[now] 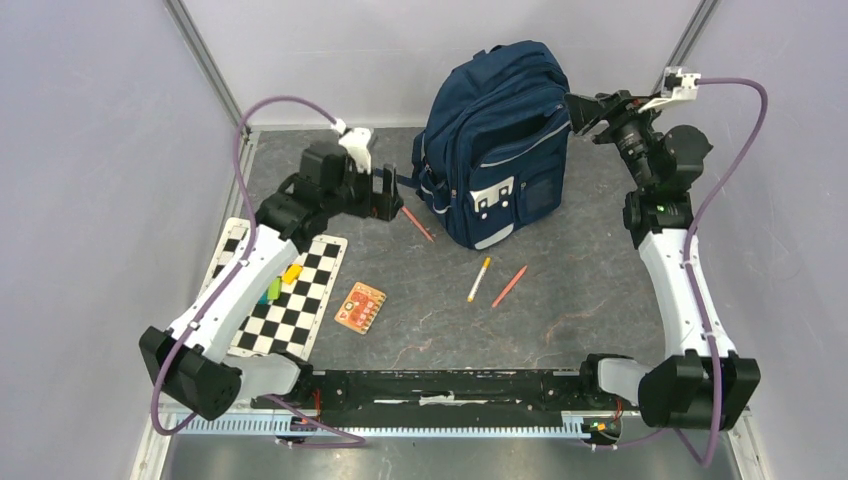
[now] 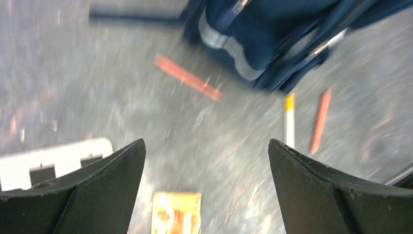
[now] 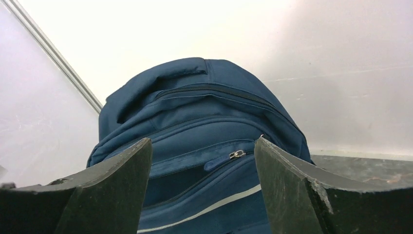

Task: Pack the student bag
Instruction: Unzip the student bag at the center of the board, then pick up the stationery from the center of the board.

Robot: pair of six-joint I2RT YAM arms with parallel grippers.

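Note:
The red pencil (image 1: 417, 224) (image 2: 187, 77) lies on the tabletop outside the bag, beside the bag's base, so my open left gripper will move down onto it next and close on it.
The student bag (image 1: 495, 140), navy blue with grey stripes, stands upright at the back middle of the table. My left gripper (image 1: 385, 193) hovers just left of the bag's base, open and empty (image 2: 207, 144); the left wrist view is blurred. My right gripper (image 1: 582, 108) is at the bag's upper right side, open, with nothing between its fingers (image 3: 202, 141). In the right wrist view the bag (image 3: 195, 102) fills the middle, and its front pocket zip gapes, with the zip pull (image 3: 237, 154) near the right finger.
On the table lie a red pencil (image 1: 417, 223) by the bag's left corner, a white and yellow pen (image 1: 479, 279), another red pencil (image 1: 509, 286) and a small orange spiral notebook (image 1: 360, 306). A checkerboard (image 1: 300, 310) at the left carries small yellow and green pieces. Walls enclose the table.

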